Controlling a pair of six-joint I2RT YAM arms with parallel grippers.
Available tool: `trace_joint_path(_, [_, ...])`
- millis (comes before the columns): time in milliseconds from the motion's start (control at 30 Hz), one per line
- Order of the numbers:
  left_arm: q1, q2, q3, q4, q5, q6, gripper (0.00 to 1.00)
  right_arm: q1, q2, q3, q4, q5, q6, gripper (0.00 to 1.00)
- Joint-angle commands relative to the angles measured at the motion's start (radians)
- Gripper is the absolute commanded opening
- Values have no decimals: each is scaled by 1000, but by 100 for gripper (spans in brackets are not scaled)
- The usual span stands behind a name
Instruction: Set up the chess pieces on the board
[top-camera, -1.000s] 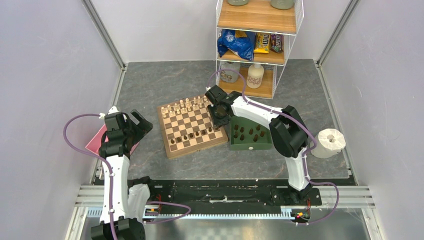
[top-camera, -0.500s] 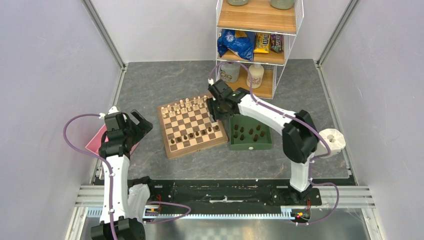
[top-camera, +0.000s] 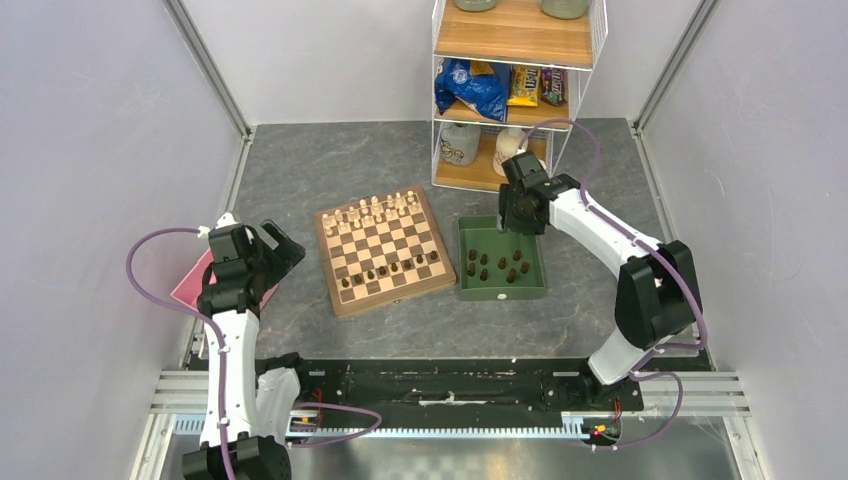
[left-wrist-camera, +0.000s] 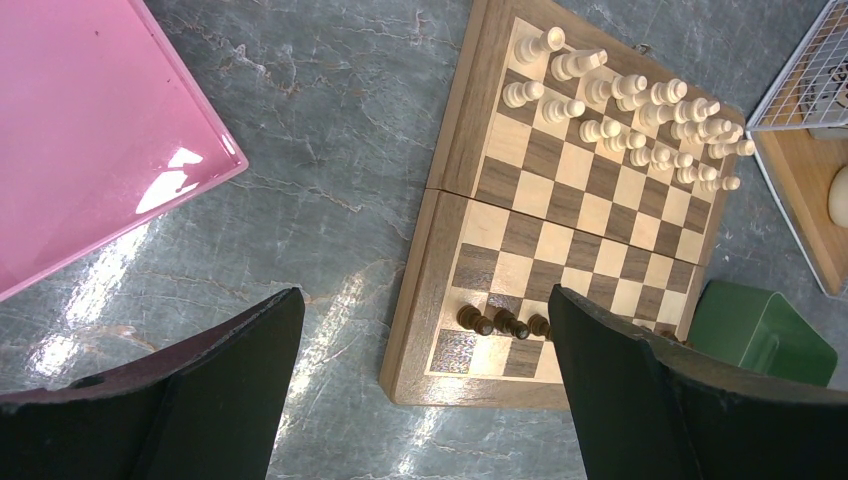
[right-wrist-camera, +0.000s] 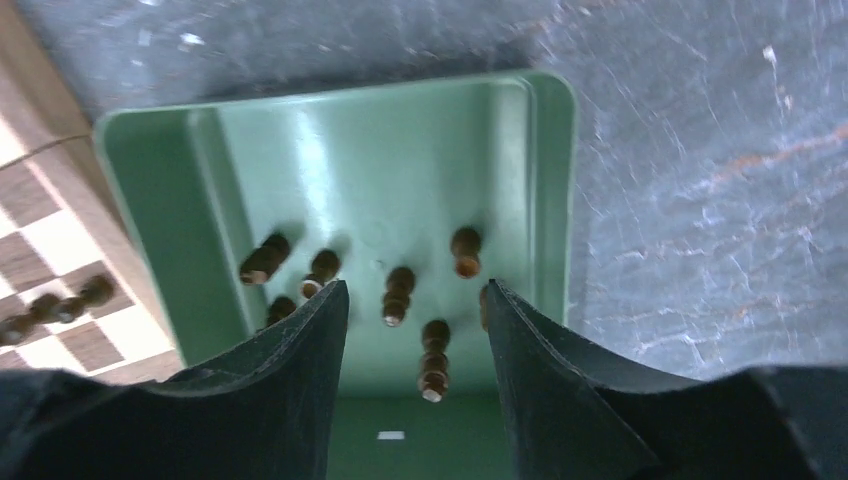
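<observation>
Next, my right gripper comes back down onto the dark piece at the group's far corner away from the board, because the green tray's bare bottom beyond it leaves room.
The chessboard (top-camera: 383, 251) lies mid-table, with cream chessmen along its far rows and a row of dark-brown chess pieces (top-camera: 390, 268) near its front edge; the board (left-wrist-camera: 590, 190) and dark pieces (left-wrist-camera: 495, 323) also show in the left wrist view. Several more dark pieces (top-camera: 495, 267) lie in the green tray (top-camera: 500, 291). My right gripper (top-camera: 517, 218) hovers open and empty over the tray's far edge; its view shows the pieces (right-wrist-camera: 400, 293) in the tray (right-wrist-camera: 380, 160) between its fingers. My left gripper (top-camera: 281, 243) is open and empty, left of the board.
A pink tray (top-camera: 192, 283) lies under the left arm. A wire shelf (top-camera: 510, 90) with snacks and bottles stands behind the green tray. A white paper roll (top-camera: 663, 283) sits at the right.
My right gripper has swung from the board's right edge, near its front end, rightward to above the green tray's far side. The left arm has not moved.
</observation>
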Motion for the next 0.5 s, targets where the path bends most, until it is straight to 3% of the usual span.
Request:
trace_joint_path(0, [7, -5, -5, 32, 26, -14, 99, -38, -10, -39, 1, -1, 52, 60])
trace_joint_path(300, [11, 3, -5, 31, 29, -14, 99, -75, 30, -70, 48, -100, 45, 54])
trace_joint_path(467, [13, 3, -4, 31, 31, -14, 99, -77, 50, -77, 49, -50, 49, 54])
